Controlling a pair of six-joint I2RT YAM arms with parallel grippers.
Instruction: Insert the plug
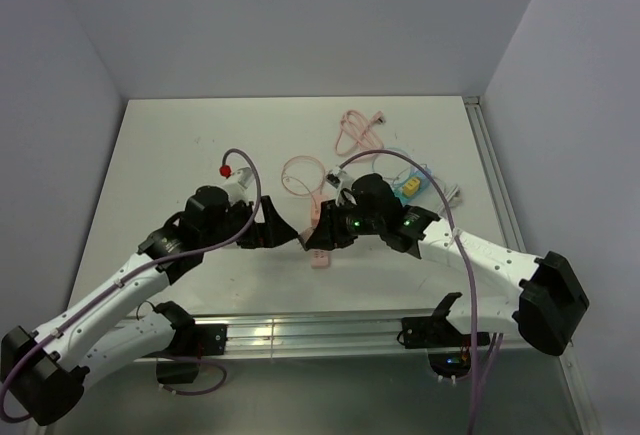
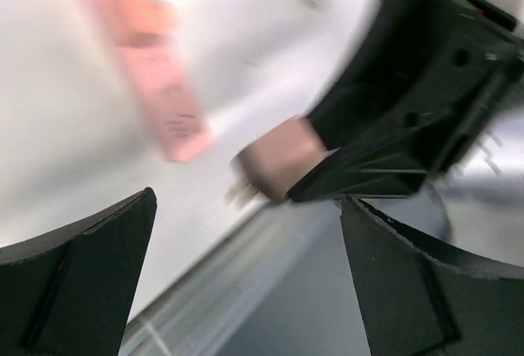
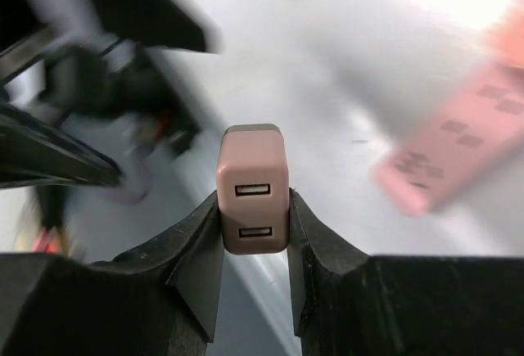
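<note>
My right gripper tilts its fingers downward next, lowers the plug onto the slots of the power strip's near end (image 1: 320, 259) (image 3: 413, 169) and releases it, since that end lies bare below.
A small pink plug (image 3: 253, 188) with two USB ports facing the camera sits clamped between the fingers of my right gripper (image 3: 254, 209), held above the table. The left wrist view shows the same plug (image 2: 278, 159) sticking out of the right gripper's black fingers (image 2: 393, 127). A pink power strip (image 3: 458, 151) lies flat on the white table, blurred, to the right of the plug; its near end (image 1: 320, 258) shows from above. My left gripper (image 2: 246, 233) stands wide open and empty, just left of the right gripper (image 1: 316, 239).
A pink cable (image 1: 358, 130) and a pale coil (image 1: 298, 173) lie behind the grippers. A yellow and blue item (image 1: 410, 187) sits at the right. The metal rail (image 1: 330, 330) runs along the table's near edge. A red knob (image 1: 225, 168) is at the left.
</note>
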